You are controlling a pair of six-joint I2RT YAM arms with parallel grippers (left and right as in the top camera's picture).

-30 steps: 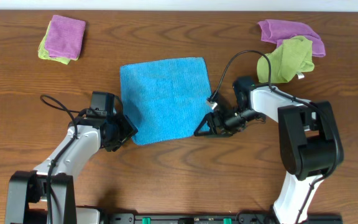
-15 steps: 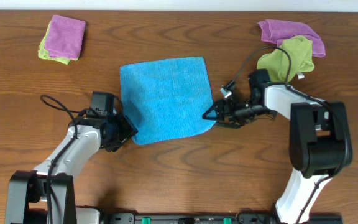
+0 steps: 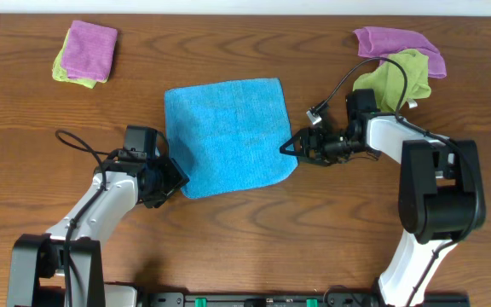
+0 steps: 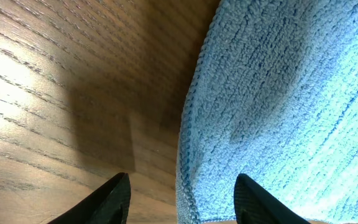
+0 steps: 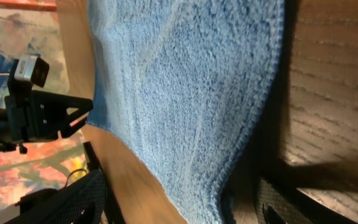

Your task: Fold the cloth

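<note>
The cloth's near corner sticks out past my fingers toward the base, so my right gripper will move back along the cloth's edge next and then close there.
A blue cloth (image 3: pixel 228 135) lies flat and spread out on the wooden table (image 3: pixel 254 222). My left gripper (image 3: pixel 170 181) sits low at the cloth's front left corner. In the left wrist view its fingers (image 4: pixel 182 202) are open, with the cloth's edge (image 4: pixel 188 155) running between them. My right gripper (image 3: pixel 292 147) is at the cloth's right edge, near the front right corner. In the right wrist view its fingers (image 5: pixel 182 202) are open, with the cloth's hem (image 5: pixel 253 130) between them.
A purple cloth on a green one (image 3: pixel 88 51) lies at the back left. A crumpled purple cloth (image 3: pixel 399 43) and a green cloth (image 3: pixel 392 81) lie at the back right, close behind my right arm. A black cable (image 3: pixel 339 85) loops over the right wrist.
My right gripper has moved from the cloth's front right corner back along the right edge. The left arm and the cloth have not moved.
</note>
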